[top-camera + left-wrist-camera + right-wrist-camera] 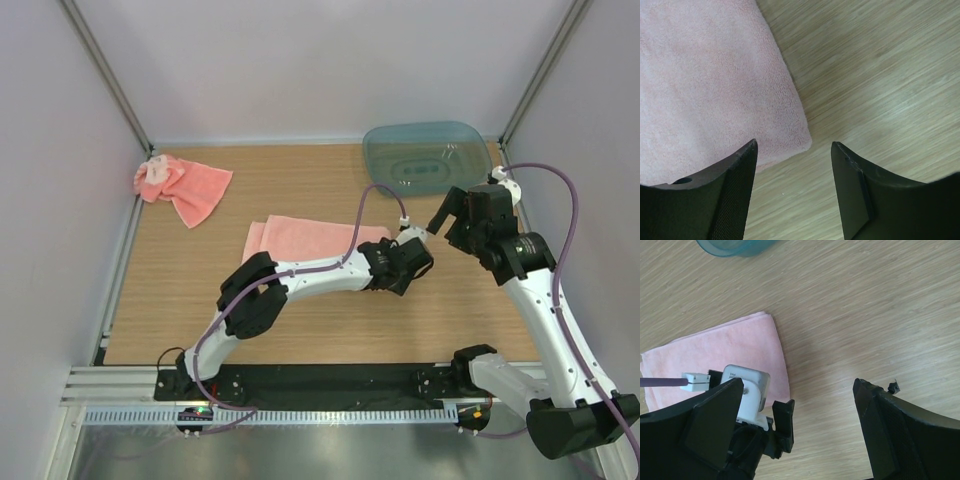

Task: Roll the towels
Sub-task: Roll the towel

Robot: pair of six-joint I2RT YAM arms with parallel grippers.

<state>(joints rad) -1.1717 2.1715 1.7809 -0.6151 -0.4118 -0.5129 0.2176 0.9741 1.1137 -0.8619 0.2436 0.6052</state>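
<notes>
The towel's rounded near corner (801, 142) lines up with my left gripper's open fingers, so that gripper should lower and close on it next.
A folded salmon-pink towel (305, 238) lies flat in the middle of the wooden table (180, 300). My left gripper (405, 255) hovers over its near right corner, open, with nothing between the fingers. In the left wrist view the towel (715, 85) ends in a rounded corner just above the gap of the left gripper (794, 145). My right gripper (445, 225) hangs a little to the right, open wide and empty. The right wrist view shows the right gripper (797, 385) above bare wood, with the towel (740, 347) to the left. A second towel (185, 187) lies crumpled at the back left.
A translucent blue-green tub (428, 157) stands at the back right, and its rim (735, 246) shows at the top of the right wrist view. Purple cables loop over both arms. White walls and metal posts close in the table.
</notes>
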